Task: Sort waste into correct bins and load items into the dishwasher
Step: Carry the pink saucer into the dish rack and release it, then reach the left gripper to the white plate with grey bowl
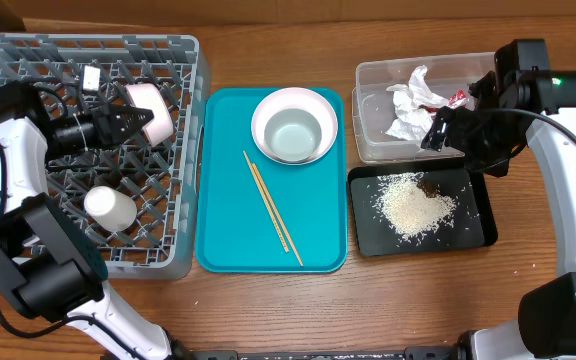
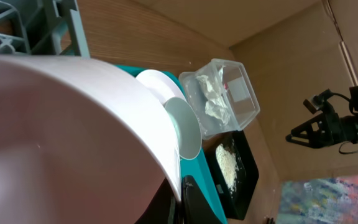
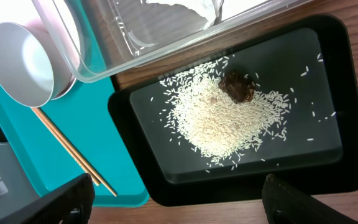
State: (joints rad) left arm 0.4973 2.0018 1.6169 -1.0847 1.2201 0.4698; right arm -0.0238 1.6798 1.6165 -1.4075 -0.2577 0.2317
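The pink saucer should go down toward the white cup in the grey dish rack with my left gripper, because the slots (image 1: 151, 162) beside that cup are empty.
My left gripper (image 1: 138, 121) is shut on the rim of the pink saucer (image 1: 151, 103) and holds it over the grey dish rack (image 1: 186, 150); the saucer fills the left wrist view (image 2: 73, 124). A white cup (image 1: 108, 207) lies in the rack. The bowl (image 1: 294, 130) sits on the white plate (image 1: 268, 108) on the teal tray, with two chopsticks (image 1: 273, 205) beside it. The napkin (image 1: 413, 105) and red wrapper (image 1: 458, 97) lie in the clear tub (image 1: 368, 110). Rice (image 1: 413, 205) with a brown bit (image 3: 238, 86) lies in the black tray (image 1: 473, 225). My right gripper (image 3: 179, 205) is open and empty above the black tray.
The teal serving tray (image 1: 228, 230) lies between the rack and the bins. The clear tub stands behind the black tray at the right. Bare wooden table shows in front of the tray and bins. A cardboard wall stands behind the table.
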